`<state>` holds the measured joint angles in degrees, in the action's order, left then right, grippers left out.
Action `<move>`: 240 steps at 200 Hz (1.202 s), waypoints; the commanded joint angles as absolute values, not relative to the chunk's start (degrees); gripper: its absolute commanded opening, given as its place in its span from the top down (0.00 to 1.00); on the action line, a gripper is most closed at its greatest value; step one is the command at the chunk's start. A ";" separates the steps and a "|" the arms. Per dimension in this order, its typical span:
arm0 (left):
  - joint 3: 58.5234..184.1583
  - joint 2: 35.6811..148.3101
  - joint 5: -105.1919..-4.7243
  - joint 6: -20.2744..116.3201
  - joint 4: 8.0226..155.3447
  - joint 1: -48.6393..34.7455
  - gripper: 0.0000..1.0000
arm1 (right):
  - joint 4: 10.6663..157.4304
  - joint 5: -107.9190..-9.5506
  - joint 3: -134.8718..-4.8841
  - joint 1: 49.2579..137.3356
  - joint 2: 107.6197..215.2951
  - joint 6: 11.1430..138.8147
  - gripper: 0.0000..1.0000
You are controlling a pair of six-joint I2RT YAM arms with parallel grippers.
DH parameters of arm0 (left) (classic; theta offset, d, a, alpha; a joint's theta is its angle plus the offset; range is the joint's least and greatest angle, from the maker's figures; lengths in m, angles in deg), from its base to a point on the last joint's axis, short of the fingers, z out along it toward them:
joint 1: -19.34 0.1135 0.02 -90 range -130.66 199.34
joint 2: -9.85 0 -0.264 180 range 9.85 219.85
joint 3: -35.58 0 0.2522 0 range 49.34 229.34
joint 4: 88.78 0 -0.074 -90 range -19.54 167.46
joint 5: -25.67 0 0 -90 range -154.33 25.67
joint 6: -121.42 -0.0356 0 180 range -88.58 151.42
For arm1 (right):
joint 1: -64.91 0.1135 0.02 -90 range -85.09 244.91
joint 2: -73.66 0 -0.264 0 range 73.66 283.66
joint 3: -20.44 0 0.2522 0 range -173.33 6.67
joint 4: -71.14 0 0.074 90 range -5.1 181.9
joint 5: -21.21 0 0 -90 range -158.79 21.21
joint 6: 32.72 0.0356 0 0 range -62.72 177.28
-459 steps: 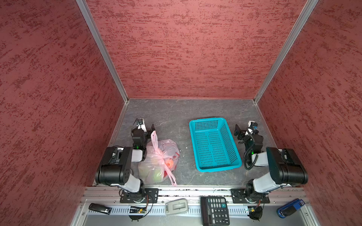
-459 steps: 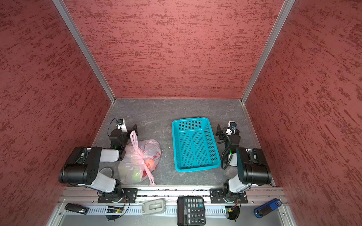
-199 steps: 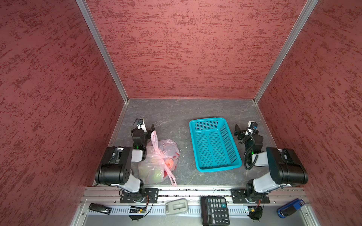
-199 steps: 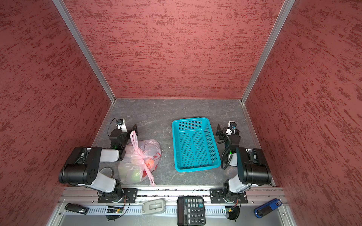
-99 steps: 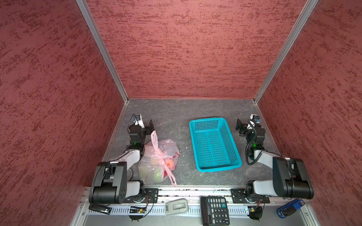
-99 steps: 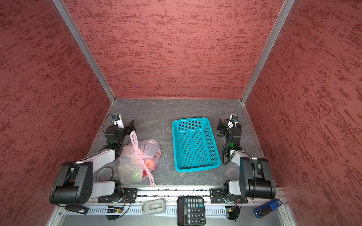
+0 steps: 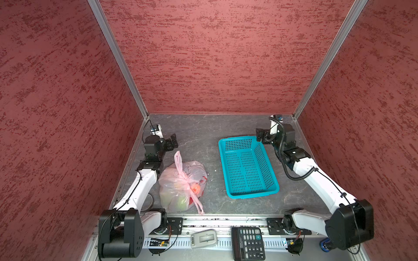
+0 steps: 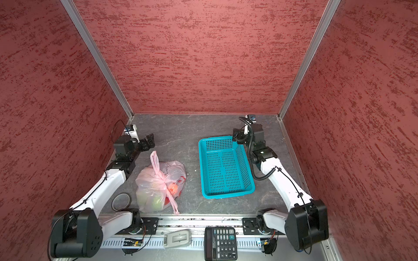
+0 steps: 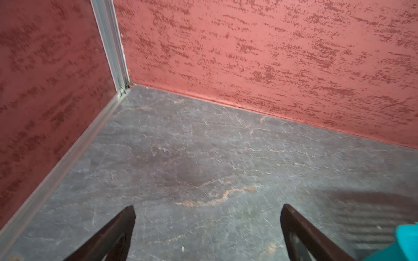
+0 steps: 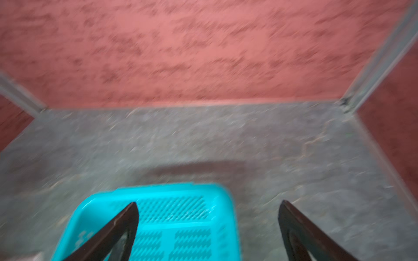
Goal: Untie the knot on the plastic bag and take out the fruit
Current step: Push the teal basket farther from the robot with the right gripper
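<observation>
I will next swing my right gripper back across the teal basket and down onto its long rim facing the bag, because the bare floor beside that rim leaves room for my fingers.
The pale-pink plastic bag sits near the front left of the grey floor, and its knot is tied on top with a handle loop sticking up. Fruit shows through the film in both top views: an orange piece and a green one. My left gripper hovers open behind the bag over bare floor, apart from it. My right gripper is open over the far right corner of the teal basket. Of the two wrist views, only the right shows a bit of the bag.
The teal perforated basket lies right of the bag with nothing in it. A tape ring lies by the left arm. A calculator and a grey device rest on the front rail. Red walls close three sides.
Both arms have unfolded and reached toward the back wall. The left gripper has moved away from the bag, and the right one now hangs over the basket's far corner.
</observation>
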<state>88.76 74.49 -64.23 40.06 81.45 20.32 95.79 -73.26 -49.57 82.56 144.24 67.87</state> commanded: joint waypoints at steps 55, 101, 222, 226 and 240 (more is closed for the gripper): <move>95.95 76.19 -49.27 45.41 72.19 19.62 0.00 | 114.71 -70.50 -58.38 106.32 156.34 81.07 0.07; 95.91 77.54 -44.99 47.66 72.24 19.00 0.00 | 116.80 -71.05 -61.82 111.73 163.52 81.41 0.16; 93.40 77.60 -46.25 47.37 72.11 18.41 0.00 | 124.66 -78.47 -66.35 116.13 172.39 82.67 0.44; 93.36 77.68 -46.29 47.49 72.22 18.35 0.00 | 124.72 -78.46 -66.51 116.13 172.60 82.68 0.44; 93.14 78.03 -46.48 47.72 72.60 18.16 0.00 | 124.88 -78.12 -66.86 116.14 173.34 82.50 0.47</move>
